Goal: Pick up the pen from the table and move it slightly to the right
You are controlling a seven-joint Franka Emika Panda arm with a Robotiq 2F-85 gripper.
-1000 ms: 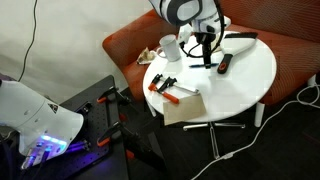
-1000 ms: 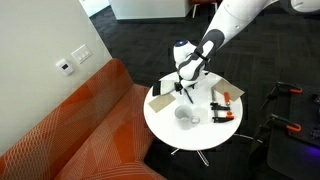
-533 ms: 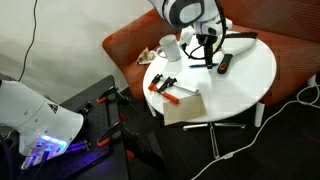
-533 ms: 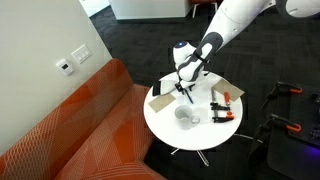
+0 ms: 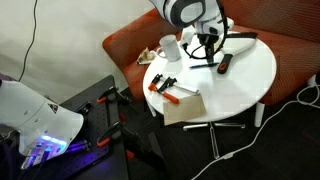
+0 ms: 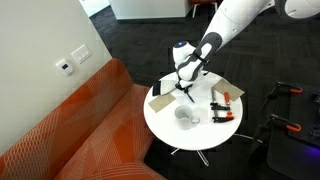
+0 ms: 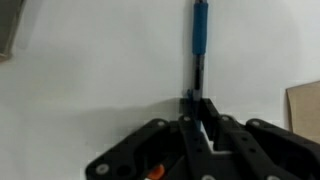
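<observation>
The white tabletop past the black remote-like object [image 5: 232, 91] is bare, so I will lift my gripper, carry the pen over there, lower it and let go of it.
The pen [image 7: 199, 30] is thin and dark with a blue grip section, and it lies on the white table [image 7: 90, 70]. In the wrist view it runs straight away from my gripper [image 7: 198, 100], whose jaws are shut on its near end. In both exterior views the gripper [image 5: 207, 55] [image 6: 183, 88] points down at the round table [image 5: 245, 80] [image 6: 185, 140], close to the white cup [image 5: 170, 47]. The pen is plainly visible beneath the fingers there.
Orange-handled tools [image 5: 166, 86] [image 6: 222, 106] and a tan pad [image 5: 185, 105] lie on the table's near side. A white dustpan with a black-and-orange handle lies beside the gripper. An orange sofa [image 6: 70, 140] borders the table. Cables run across the floor [image 5: 290, 105].
The jaws have closed onto the pen's end. The arm has stayed in the same place over the table, and the pen has not visibly shifted.
</observation>
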